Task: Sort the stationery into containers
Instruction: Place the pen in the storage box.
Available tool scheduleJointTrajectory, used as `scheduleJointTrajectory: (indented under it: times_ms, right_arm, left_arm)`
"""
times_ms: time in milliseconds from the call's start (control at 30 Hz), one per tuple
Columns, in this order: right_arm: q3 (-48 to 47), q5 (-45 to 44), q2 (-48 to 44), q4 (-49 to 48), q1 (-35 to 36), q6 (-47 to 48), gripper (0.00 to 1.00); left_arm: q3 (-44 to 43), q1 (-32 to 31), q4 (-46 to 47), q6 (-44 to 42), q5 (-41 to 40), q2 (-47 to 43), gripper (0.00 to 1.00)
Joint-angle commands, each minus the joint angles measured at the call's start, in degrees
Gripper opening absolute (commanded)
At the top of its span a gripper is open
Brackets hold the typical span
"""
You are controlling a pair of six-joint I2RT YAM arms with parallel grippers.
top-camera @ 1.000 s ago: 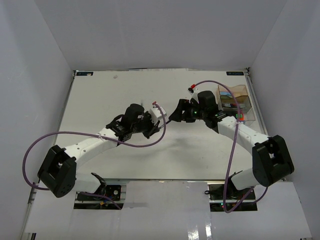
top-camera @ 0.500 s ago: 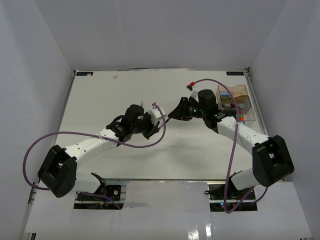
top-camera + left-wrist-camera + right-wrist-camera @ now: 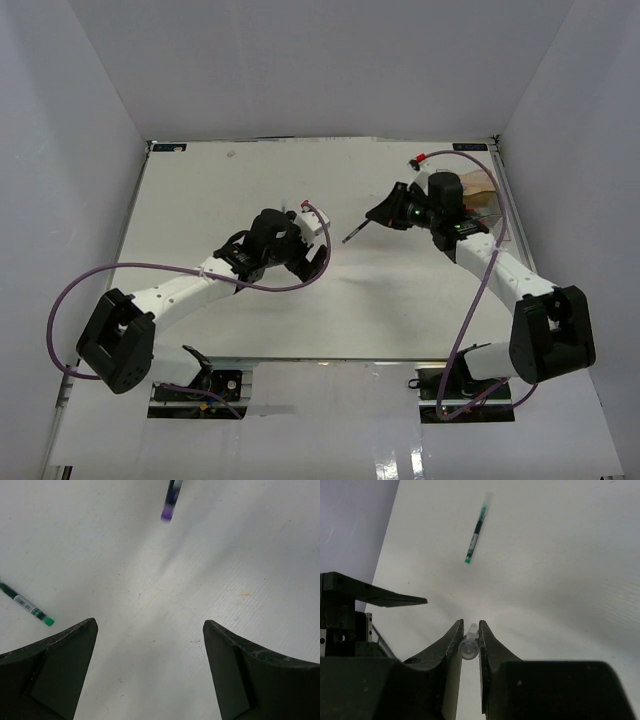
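Note:
The pen hangs over bare table, so I need to move my right gripper to the right in the top view, beside the amber container (image 3: pixel 480 183), and then down.
My right gripper (image 3: pixel 470 622) is shut on a thin pen (image 3: pixel 469 647) with a clear cap, seen end-on between the jaws. From above, that pen (image 3: pixel 352 234) sticks out down-left of the right gripper (image 3: pixel 378 217), above the table. Its purple tip (image 3: pixel 169 502) shows blurred in the left wrist view. My left gripper (image 3: pixel 150 622) (image 3: pixel 318 245) stands wide open over bare table with nothing between its fingers. A green-tipped pen (image 3: pixel 477 530) (image 3: pixel 29 609) lies flat on the table. The amber container (image 3: pixel 480 183) peeks out behind the right wrist; the clear one is mostly hidden.
White walls close in the table (image 3: pixel 220 190) on the left, back and right. A purple cable (image 3: pixel 150 268) loops beside the left arm and another (image 3: pixel 470 300) runs along the right arm. One left finger (image 3: pixel 375 596) reaches into the right wrist view.
The left gripper opened and let go of the thin pen. The right gripper shut on it and drew back to the right, toward the containers.

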State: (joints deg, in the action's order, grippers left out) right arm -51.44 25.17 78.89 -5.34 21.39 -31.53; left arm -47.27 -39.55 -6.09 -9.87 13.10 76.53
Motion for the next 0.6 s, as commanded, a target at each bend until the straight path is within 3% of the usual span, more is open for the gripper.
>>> scheduleJointTrajectory:
  times_ms: [0,133,300,567]
  right_arm:
    - [-0.41,-1.18,-3.83,1.38,-7.04,3.4,0.08]
    - [-2.69,-2.05,-4.01,4.37,-20.58,6.21,0.08]
    - [-7.97,-2.58,-0.33,7.27,-33.93,8.15,0.08]
    - [-13.77,-2.49,7.4,8.16,-41.33,8.33,0.08]
  left_arm:
    - [-1.25,0.17,0.47,3.88,-8.06,0.54,0.98]
    - [-3.27,2.01,-1.2,9.06,-16.43,2.3,0.98]
    - [-5.2,9.83,-3.75,17.68,-17.68,3.97,0.98]
    - [-5.64,14.76,-4.11,20.94,-16.88,4.33,0.98]
